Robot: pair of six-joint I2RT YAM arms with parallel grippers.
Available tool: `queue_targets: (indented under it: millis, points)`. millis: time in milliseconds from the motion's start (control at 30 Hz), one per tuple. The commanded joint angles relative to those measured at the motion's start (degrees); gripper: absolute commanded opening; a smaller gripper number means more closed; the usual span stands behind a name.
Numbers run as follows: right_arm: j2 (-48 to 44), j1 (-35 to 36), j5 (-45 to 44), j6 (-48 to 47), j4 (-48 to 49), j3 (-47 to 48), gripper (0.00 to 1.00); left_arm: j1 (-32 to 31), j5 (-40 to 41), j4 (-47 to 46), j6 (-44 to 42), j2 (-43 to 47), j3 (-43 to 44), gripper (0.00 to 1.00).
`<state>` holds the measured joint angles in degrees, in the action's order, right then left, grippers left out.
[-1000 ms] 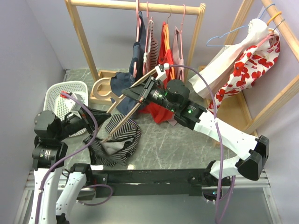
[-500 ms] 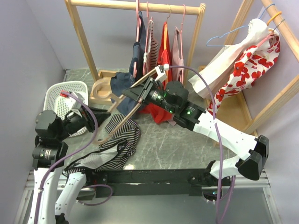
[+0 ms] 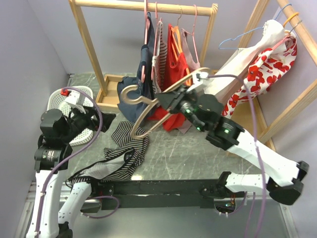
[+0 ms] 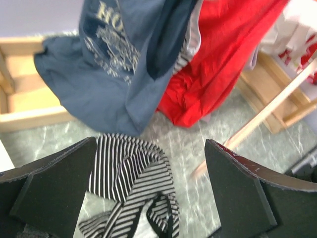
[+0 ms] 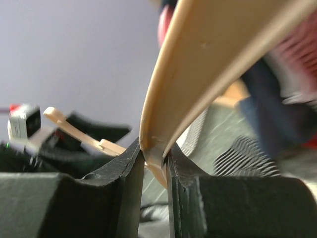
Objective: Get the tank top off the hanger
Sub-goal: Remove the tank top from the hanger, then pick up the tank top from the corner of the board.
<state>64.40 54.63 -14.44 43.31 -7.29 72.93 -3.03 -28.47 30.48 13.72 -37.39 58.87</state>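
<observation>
I need to lower my left gripper across onto the tank top's folds by its dark opening [image 3: 132,148] [image 4: 159,189] next. They are below my left gripper and to its right in the top view.
The black-and-white striped tank top [image 3: 124,148] lies crumpled on the grey table, off the hanger; in the left wrist view the tank top [image 4: 131,171] sits below and between my fingers. The bare wooden hanger [image 3: 151,106] hangs in the air above it, with my right gripper [image 3: 169,99] shut on one of its arms. Seen from the right wrist, the hanger [image 5: 198,64] is pinched between the right gripper's [image 5: 156,159] pads. My left gripper [image 3: 99,119] stands open and empty, left of the top, and its jaws are wide apart in the left wrist view [image 4: 148,186].
A wooden rack [image 3: 143,6] at the back carries a navy garment [image 4: 114,84], a red one [image 4: 223,64] and others. A white basket [image 3: 67,101] sits at the left. A second rack with a floral dress [image 3: 262,69] stands at the right.
My left gripper opened and let go of the striped top, which dropped onto the table. My right gripper carried the hanger up and to the right, free of the top.
</observation>
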Motion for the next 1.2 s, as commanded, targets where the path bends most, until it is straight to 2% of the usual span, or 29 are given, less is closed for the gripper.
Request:
queue_targets:
  millis: [0, 67, 300, 367, 433, 567, 667, 733, 833, 867, 1000, 1167]
  points:
    - [-6.29, 0.39, -16.04, -5.16, -3.95, 0.02, 0.00, 0.13, -5.87, 4.24, -2.12, -2.77, 2.04, 0.97]
    - [-7.79, 0.21, -19.92, -6.66, -5.10, 0.28, 0.00, 0.13, -10.36, 5.98, -2.03, -5.57, 2.21, 0.96]
    - [-12.28, 0.12, -22.65, -9.12, -5.54, 0.02, 0.00, -0.93, -11.08, 7.48, -0.27, -12.35, 0.37, 0.97]
    - [-12.63, 0.12, -22.30, -9.03, -5.37, -0.15, 0.00, -3.63, -11.18, 8.63, -0.71, -15.33, 0.19, 0.98]
    - [-12.63, 0.04, -21.60, -8.86, -5.28, -0.33, 0.00, -7.15, -4.78, 9.86, 0.52, -17.45, 0.28, 0.99]
    - [-12.55, 0.04, -20.81, -8.86, -5.45, -0.15, 0.00, -19.43, 1.83, 10.57, 1.75, -22.98, 0.19, 0.94]
    - [-12.89, 0.04, -20.89, -9.12, -5.80, 0.20, 0.00, -23.85, 5.69, 8.90, 4.82, -24.66, -1.12, 0.96]
    - [-13.25, 0.12, -21.07, -9.21, -5.63, -0.15, 0.00, -25.18, 11.82, 10.90, 7.11, -27.20, -1.39, 0.96]
    - [-13.95, 0.04, -21.07, -9.12, -5.02, -0.77, 0.00, -27.99, 14.14, 11.27, 8.95, -30.54, -1.92, 0.95]
    - [-13.95, 0.04, -21.07, -9.21, -4.84, -0.85, 0.00, -29.83, 17.97, 11.01, 9.74, -31.34, -2.01, 0.94]
    - [-14.04, 0.04, -20.98, -9.03, -5.11, -0.77, 0.00, -31.69, 23.97, 10.92, 12.55, -35.03, -3.06, 0.94]
    - [-14.48, 0.04, -20.46, -8.86, -4.75, -1.12, 0.00, -33.88, 23.63, 8.81, 13.79, -38.55, -4.90, 0.93]
